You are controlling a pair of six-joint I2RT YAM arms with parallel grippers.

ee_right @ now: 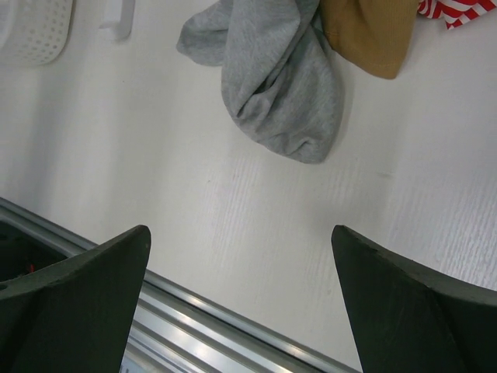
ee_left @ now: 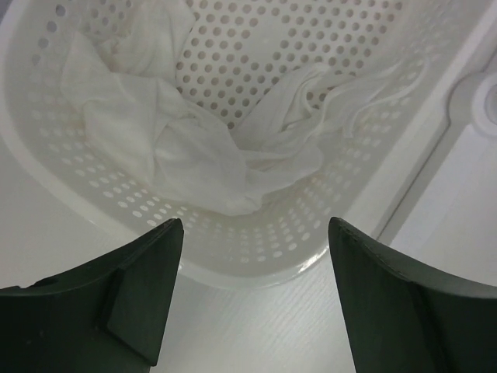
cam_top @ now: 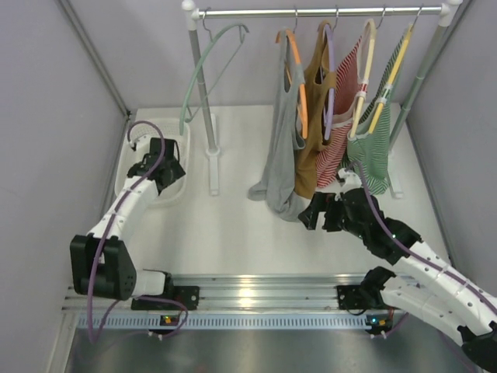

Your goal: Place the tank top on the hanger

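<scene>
The left gripper lowers past the basket's near rim into the basket next, onto a fold of the white tank top, because the cloth bunches there.
The white tank top lies crumpled in a white perforated basket. In the top view the basket sits at the table's left and my left arm hides the top. My left gripper is open and empty, over the basket; it also shows in the top view. The sage-green hanger hangs empty at the left end of the rail. My right gripper is open and empty over bare table; in the top view it is below the hanging clothes.
A rail on a white stand holds a grey top on an orange hanger, a brown top, a red-striped top and a green-striped top. The grey top's hem touches the table. A metal track runs along the near edge.
</scene>
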